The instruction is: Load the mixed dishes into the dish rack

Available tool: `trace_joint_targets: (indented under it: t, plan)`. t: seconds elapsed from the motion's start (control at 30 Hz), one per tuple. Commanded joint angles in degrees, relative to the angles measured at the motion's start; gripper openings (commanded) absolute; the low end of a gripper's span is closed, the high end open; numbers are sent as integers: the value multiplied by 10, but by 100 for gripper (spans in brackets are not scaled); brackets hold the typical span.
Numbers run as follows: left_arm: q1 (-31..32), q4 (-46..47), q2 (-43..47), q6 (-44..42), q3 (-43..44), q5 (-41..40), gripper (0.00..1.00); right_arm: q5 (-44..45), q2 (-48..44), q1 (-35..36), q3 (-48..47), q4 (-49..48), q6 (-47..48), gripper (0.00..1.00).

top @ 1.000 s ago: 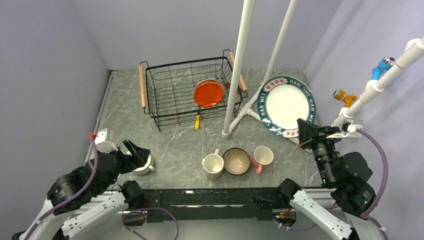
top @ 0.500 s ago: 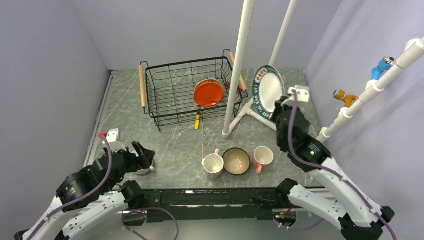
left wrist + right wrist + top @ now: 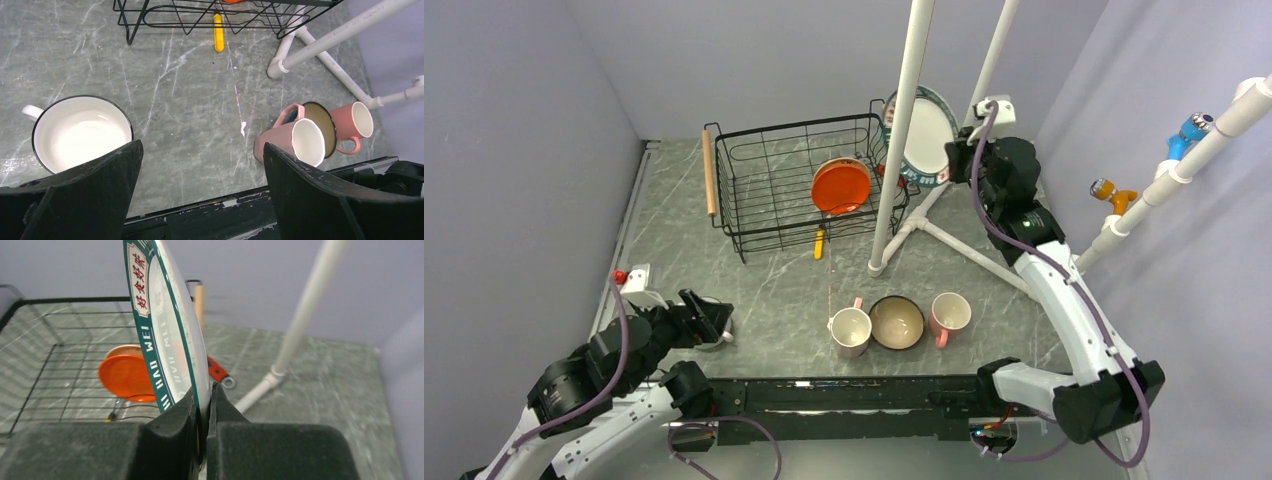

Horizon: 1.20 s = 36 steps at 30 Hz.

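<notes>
The orange-bottomed dish (image 3: 841, 186) leans below, left in the top view, so the robot's right gripper should next turn, swing over, lower the plate (image 3: 921, 132) against that dish and let go.
My right gripper (image 3: 961, 160) is shut on the rim of the big plate (image 3: 921, 132) with the dark patterned rim. It holds the plate on edge in the air, by the right handle of the dish rack (image 3: 789, 127). The right wrist view shows both pads clamping the plate (image 3: 165, 325) at my gripper (image 3: 204, 395). An orange-bottomed dish (image 3: 841, 186) leans inside the rack. At the near left, my left gripper (image 3: 201, 150) is open beside the white handled cup (image 3: 80, 132). Two pink mugs (image 3: 851, 329) (image 3: 949, 315) flank the tan bowl (image 3: 896, 322) with a dark rim near the front edge.
A white pipe stand (image 3: 902, 130) rises just right of the rack, and its foot bars spread across the table. A yellow tool (image 3: 820, 243) lies under the rack's front edge. A red-handled tool (image 3: 217, 371) lies by the rack's right side.
The right arm has turned the big plate, already held in the air at the right, on edge and carried it back-left toward the rack. The left gripper has shifted slightly by the white cup.
</notes>
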<state>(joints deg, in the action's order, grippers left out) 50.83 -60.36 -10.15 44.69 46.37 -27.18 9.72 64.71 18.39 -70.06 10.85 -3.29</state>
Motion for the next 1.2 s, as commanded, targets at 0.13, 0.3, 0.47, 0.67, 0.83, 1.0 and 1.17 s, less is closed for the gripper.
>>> trace_joint_targets:
  t: [0.13, 0.3, 0.47, 0.67, 0.83, 1.0, 1.17]
  plan:
    - [1, 19, 44, 1, -6, -6, 95, -369, 95, -56, -36, -198, 73, 0]
    - [1, 15, 52, 7, -6, -11, 95, -452, 193, -63, -96, -213, 95, 0]
    - [1, 18, 47, 2, -7, -7, 95, -530, 255, -66, -109, -267, 152, 0]
    - [1, 14, 34, 5, -5, -9, 95, -560, 298, -65, -119, -271, 224, 0]
    - [1, 12, 31, 9, -4, -13, 95, -546, 327, -55, -138, -244, 260, 0]
    - [1, 15, 28, 5, -6, -11, 95, -468, 347, -22, -159, -181, 346, 0]
    - [1, 14, 20, 6, -5, -11, 95, -436, 363, -13, -177, -164, 366, 0]
